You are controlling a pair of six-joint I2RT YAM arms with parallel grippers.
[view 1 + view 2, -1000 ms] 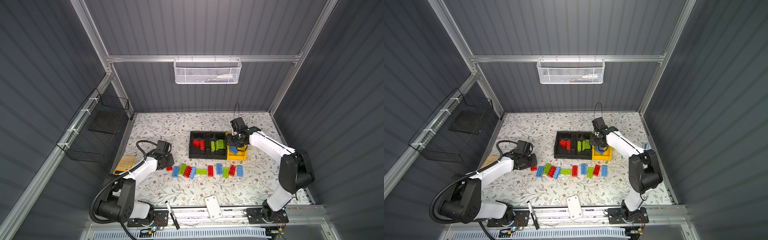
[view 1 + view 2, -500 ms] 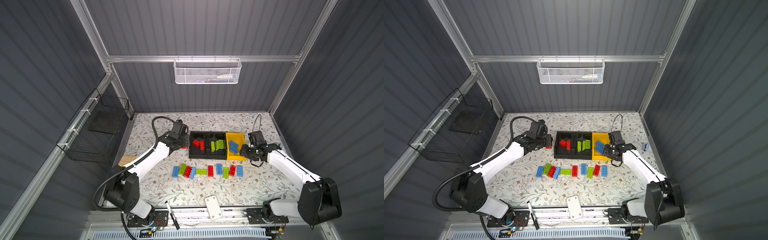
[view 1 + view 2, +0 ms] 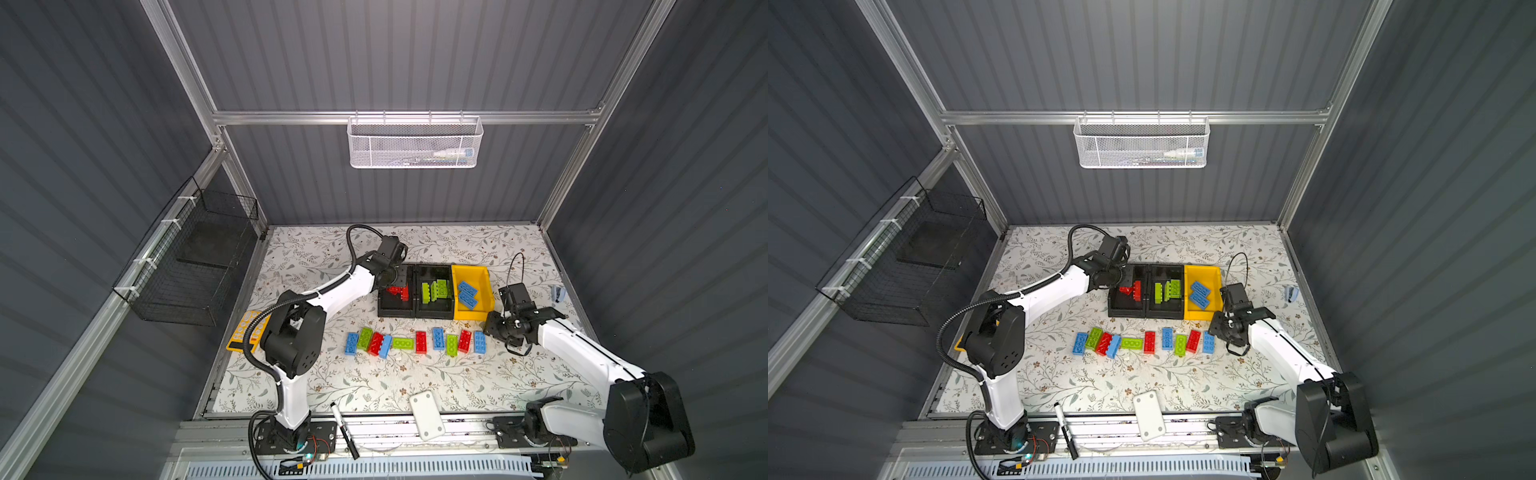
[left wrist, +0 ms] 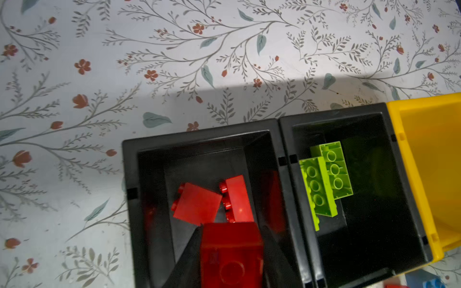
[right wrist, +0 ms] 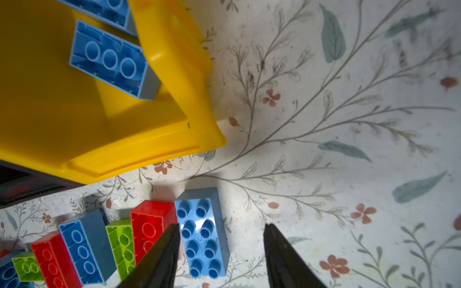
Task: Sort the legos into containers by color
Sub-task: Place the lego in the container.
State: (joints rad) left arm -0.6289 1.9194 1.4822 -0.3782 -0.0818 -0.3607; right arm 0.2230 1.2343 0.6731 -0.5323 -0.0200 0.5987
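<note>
My left gripper moves down toward the bottom of the black container (image 3: 392,304) (image 4: 180,234) holding red legos next, since it lies below, and then releases the matching red lego.
My left gripper (image 4: 232,249) is shut on a red lego (image 4: 230,256) and hangs over the left black container (image 3: 395,314), where two red legos (image 4: 199,203) lie. The middle black container (image 3: 434,316) holds green legos (image 3: 436,290). The yellow container (image 3: 484,286) holds two blue legos (image 3: 467,293). A row of several red, green and blue legos (image 3: 415,343) lies in front of the containers. My right gripper (image 5: 220,227) stands open low over the row's right end. A stud-up blue lego (image 5: 203,232) lies between its fingers, close to one finger (image 5: 164,249).
A yellow-orange tray (image 3: 245,330) lies at the table's left edge, behind the left arm. A white card (image 3: 426,414) and a marker (image 3: 343,428) lie at the front edge. A small blue-white item (image 3: 558,292) sits far right. A black wire basket (image 3: 195,257) hangs on the left wall.
My left gripper carried the red lego from the row's left end to over the left black container. My right gripper left the yellow container, dropped to the row's right end and opened wider.
</note>
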